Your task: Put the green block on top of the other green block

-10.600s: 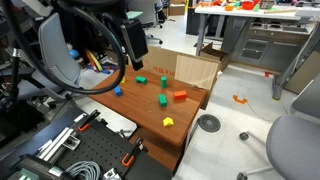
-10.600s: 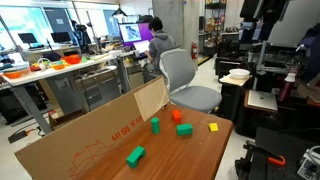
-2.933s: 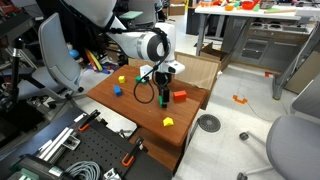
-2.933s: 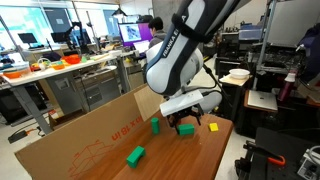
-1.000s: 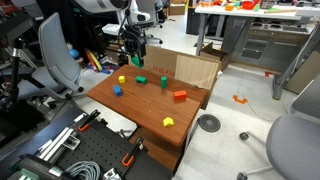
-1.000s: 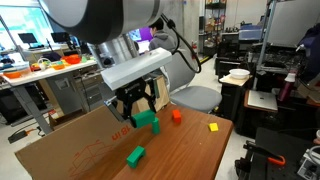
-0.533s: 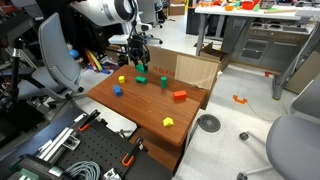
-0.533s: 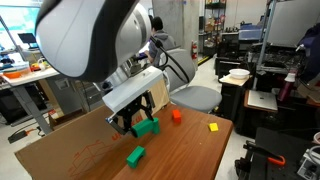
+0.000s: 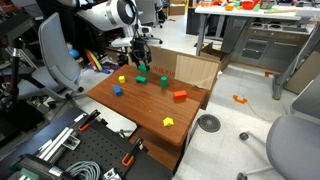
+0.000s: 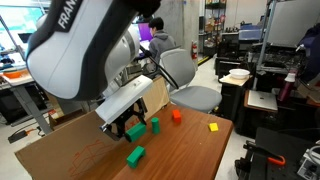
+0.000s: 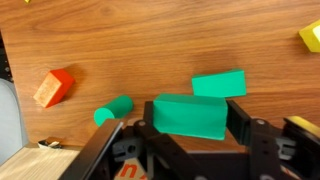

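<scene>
I should move my gripper over the other green block (image 11: 219,83), which is farther up and slightly to the right of the held block in the wrist view. Then I should lower the block I am holding onto its top.
My gripper (image 11: 190,112) is shut on the green block (image 11: 188,116), a bright green piece held between the two black fingers. In the wrist view the other green block (image 11: 219,84) lies on the wooden table just beyond the held one. In both exterior views the gripper (image 9: 140,65) (image 10: 137,131) hangs low over the table's back part. The other green block (image 9: 141,79) (image 10: 135,155) rests on the wood close below it, and the two blocks are apart.
A green cylinder (image 11: 113,110) (image 9: 163,82) stands near the target. A red block (image 9: 180,96) (image 11: 54,87), yellow blocks (image 9: 168,122) (image 9: 122,80) and a blue block (image 9: 117,90) are scattered on the table (image 9: 150,108). A cardboard wall (image 10: 70,145) borders one side.
The gripper has come down, taken the green block from the table and carried it over the other green block. The jaws have shut on it.
</scene>
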### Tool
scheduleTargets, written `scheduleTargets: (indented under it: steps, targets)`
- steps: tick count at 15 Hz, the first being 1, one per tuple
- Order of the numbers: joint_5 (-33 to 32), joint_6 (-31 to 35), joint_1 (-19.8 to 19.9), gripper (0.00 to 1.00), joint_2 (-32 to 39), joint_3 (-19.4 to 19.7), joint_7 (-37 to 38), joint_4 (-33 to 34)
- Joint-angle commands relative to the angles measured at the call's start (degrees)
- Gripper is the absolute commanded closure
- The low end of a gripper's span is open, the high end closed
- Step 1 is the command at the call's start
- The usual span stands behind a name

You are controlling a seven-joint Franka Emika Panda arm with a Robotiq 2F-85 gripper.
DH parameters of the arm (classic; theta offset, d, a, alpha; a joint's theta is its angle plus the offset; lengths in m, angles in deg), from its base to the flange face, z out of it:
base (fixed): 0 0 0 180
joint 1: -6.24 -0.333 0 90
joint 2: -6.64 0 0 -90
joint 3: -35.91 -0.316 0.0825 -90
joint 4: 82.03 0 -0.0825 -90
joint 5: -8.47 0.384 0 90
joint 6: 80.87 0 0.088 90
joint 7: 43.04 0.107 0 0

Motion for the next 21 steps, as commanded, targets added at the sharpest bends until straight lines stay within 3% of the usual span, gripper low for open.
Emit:
scheduleTargets:
  steps: [1,7,21]
  targets:
    - [-2.1,-1.4,-1.5,0.55,3.2,1.3,-1.2,4.2]
    - [-5.5,-0.9,-3.2,0.55,5.1,2.1,-1.8,5.4]
    - [-2.6,-1.7,-3.6,0.55,5.2,0.5,-1.7,3.6]
